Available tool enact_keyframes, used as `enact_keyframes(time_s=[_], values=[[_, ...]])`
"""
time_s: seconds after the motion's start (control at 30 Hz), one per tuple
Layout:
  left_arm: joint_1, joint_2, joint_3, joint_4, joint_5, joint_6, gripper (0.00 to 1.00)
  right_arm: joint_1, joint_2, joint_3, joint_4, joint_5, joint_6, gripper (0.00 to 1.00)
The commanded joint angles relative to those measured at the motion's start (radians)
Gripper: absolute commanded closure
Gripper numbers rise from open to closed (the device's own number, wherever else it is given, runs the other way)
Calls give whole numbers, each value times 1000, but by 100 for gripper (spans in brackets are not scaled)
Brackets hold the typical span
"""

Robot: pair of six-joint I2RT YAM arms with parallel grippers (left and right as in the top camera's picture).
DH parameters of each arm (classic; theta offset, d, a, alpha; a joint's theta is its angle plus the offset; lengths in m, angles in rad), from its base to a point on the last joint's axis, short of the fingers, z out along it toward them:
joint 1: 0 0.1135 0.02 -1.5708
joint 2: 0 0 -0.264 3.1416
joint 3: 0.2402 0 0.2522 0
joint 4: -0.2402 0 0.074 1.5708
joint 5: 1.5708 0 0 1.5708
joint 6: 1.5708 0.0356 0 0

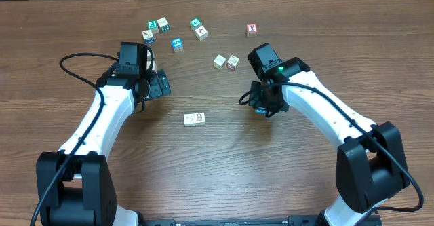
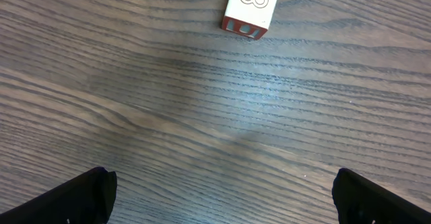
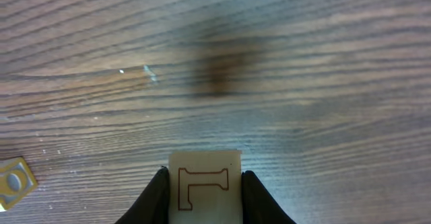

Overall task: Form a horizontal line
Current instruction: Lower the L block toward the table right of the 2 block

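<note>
The white letter cube still hangs above the table. My right gripper should shift it toward the row and lower it onto empty wood.
A short row of two touching white cubes (image 1: 194,119) lies on the table between my arms. A white cube with a red Y (image 1: 251,28) sits alone at the far right, apart from the row. My right gripper (image 1: 261,107) is shut on a white letter cube (image 3: 204,177) with a brown outlined letter, and holds it right of the row. The right wrist view shows its fingers (image 3: 204,200) on both sides of that cube. My left gripper (image 1: 160,85) is open and empty, up and left of the row. Its fingertips (image 2: 222,194) show over bare wood.
Two white cubes (image 1: 219,61) (image 1: 232,62) sit side by side between the grippers at the back. Several loose cubes with teal and blue faces (image 1: 163,24) lie at the far left centre. A white cube with a figure-eight mark (image 2: 250,9) lies ahead of the left gripper. A tan cube corner (image 3: 13,180) shows at the left edge of the right wrist view.
</note>
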Motion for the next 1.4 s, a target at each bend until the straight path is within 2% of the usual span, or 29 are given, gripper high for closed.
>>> enact_keyframes(time_s=[0.0, 0.37, 0.8, 1.03, 1.07, 1.13, 1.37], values=[[0, -18, 11, 0, -12, 10, 0, 28, -20, -6, 20, -6, -20, 85], [0, -18, 11, 0, -12, 10, 0, 60, -20, -21, 80, 2, -19, 85], [0, -18, 11, 0, -12, 10, 0, 60, -19, -149, 267, 2, -20, 84], [0, -18, 11, 0, -12, 10, 0, 60, -18, -149, 267, 2, -20, 83], [0, -18, 11, 0, -12, 10, 0, 60, -18, -149, 266, 2, -20, 79], [0, -18, 11, 0, -12, 10, 0, 60, -18, -149, 263, 2, -20, 77], [0, -18, 11, 0, -12, 10, 0, 60, -18, -150, 265, 2, -20, 77]])
